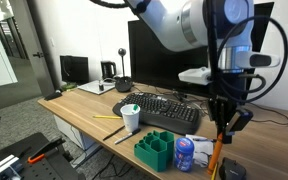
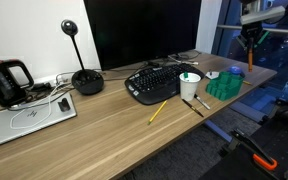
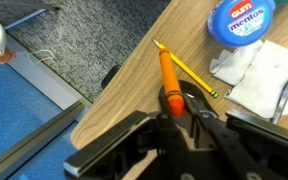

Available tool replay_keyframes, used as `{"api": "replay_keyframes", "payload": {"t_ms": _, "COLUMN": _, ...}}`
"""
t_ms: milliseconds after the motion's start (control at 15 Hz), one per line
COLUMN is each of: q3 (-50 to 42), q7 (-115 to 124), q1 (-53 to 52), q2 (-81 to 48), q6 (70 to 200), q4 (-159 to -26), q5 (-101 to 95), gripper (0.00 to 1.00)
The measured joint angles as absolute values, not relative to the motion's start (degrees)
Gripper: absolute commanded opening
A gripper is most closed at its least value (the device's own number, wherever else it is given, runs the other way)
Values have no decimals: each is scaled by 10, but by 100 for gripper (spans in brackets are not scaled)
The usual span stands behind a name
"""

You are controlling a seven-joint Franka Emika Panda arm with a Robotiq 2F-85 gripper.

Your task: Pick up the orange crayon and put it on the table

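Observation:
Next, my gripper lowers toward the tub and releases the still-raised crayon there, since clear wood (image 1: 198,173) (image 3: 193,50) beside the blue Mentos gum tub lies below my gripper.
My gripper (image 3: 180,106) is shut on the orange crayon (image 3: 170,80), which sticks out past the fingertips. In both exterior views the gripper (image 1: 222,122) (image 2: 251,44) hangs above the end of the table (image 3: 124,90), with the crayon (image 1: 216,155) (image 2: 251,57) pointing down, held in the air. The light tan table (image 1: 84,112) (image 2: 114,130) lies below. The green organizer (image 1: 154,148) (image 2: 224,84) stands near the table end, beside the gripper.
A blue Mentos gum tub (image 3: 239,20) (image 1: 185,153), white paper (image 3: 259,75) and a pen (image 3: 286,98) lie below the gripper. A thin yellow stick (image 3: 189,72) lies on the wood. A white cup (image 1: 131,117), keyboard (image 2: 156,80), monitor and another yellow pencil (image 2: 158,111) are on the table.

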State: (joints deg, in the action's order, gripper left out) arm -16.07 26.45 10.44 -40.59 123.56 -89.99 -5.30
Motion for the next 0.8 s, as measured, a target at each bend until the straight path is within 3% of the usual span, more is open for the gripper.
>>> {"api": "replay_keyframes", "payload": {"t_ms": 533, "q3": -163, "q7": 307, "q1": 76, "q2": -527, "q6": 1196, "q4": -803, "q5": -53, "gripper": 4}}
{"api": "replay_keyframes", "payload": {"t_ms": 600, "q3": -165, "q7": 311, "q1": 76, "q2": -535, "q6": 1181, "q4": -790, "q5": -53, "gripper": 19}}
{"api": "replay_keyframes", "payload": {"t_ms": 667, "q3": -166, "q7": 313, "q1": 77, "q2": -543, "q6": 1167, "q4": -776, "q5": -53, "gripper": 44}}
{"api": "replay_keyframes", "payload": {"t_ms": 800, "q3": -167, "q7": 316, "q1": 79, "q2": -560, "q6": 1151, "q4": -754, "q5": -53, "gripper": 46}}
